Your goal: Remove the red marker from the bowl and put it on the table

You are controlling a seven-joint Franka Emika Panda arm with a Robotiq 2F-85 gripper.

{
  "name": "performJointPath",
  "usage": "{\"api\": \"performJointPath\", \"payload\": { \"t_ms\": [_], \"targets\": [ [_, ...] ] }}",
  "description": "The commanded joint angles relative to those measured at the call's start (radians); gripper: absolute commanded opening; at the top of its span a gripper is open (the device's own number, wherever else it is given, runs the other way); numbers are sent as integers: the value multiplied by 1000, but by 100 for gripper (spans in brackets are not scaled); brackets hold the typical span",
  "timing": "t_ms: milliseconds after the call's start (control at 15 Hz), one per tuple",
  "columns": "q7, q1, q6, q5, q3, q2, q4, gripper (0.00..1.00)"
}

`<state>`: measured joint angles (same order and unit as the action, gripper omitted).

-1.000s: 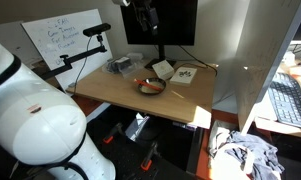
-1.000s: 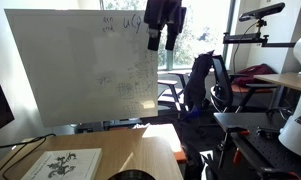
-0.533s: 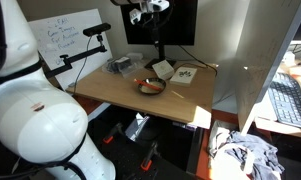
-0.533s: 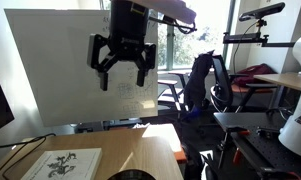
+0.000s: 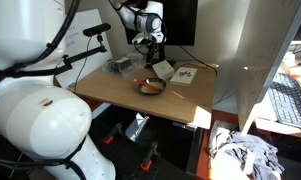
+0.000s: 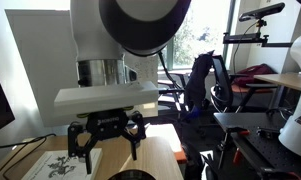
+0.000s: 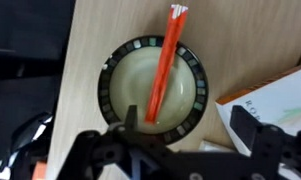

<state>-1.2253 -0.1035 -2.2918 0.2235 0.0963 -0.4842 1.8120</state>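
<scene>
The red marker's inner end (image 5: 153, 86) (image 7: 156, 104) lies below my gripper in the bowl, and the marker slants between my fingers. I should turn my gripper and lower it there.
The red marker lies across the bowl (image 7: 111, 88), one end resting past the dark rim and the other end inside on the pale bottom. The bowl sits on the light wooden table (image 7: 240, 40). In an exterior view the bowl (image 5: 150, 87) holds the marker near the middle of the table (image 5: 110, 92). My gripper (image 7: 190, 125) is open and empty, hanging above the bowl's edge with one finger over the rim and one over a book. It also shows in both exterior views (image 5: 153, 55) (image 6: 106, 145), fingers spread, above the bowl.
A white printed book (image 7: 275, 105) lies beside the bowl; books (image 5: 182, 73) and a clear container (image 5: 120, 65) lie behind the bowl. A monitor stand (image 5: 162, 45) rises at the back. A whiteboard (image 6: 80, 60) stands behind the table. A black cable (image 7: 25, 135) lies off the table edge.
My gripper has come down from high above the table but is still well above the bowl, fingers open throughout. The bowl and marker have not moved.
</scene>
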Motion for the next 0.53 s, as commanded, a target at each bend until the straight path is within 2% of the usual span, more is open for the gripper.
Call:
{"api": "performJointPath", "payload": {
  "t_ms": [0, 133, 467],
  "targets": [
    [-20, 2, -29, 172, -10, -98, -45, 100],
    [3, 21, -70, 291, 6, -157, -55, 100],
    [38, 28, -167, 446, 21, -263, -74, 100]
  ]
}}
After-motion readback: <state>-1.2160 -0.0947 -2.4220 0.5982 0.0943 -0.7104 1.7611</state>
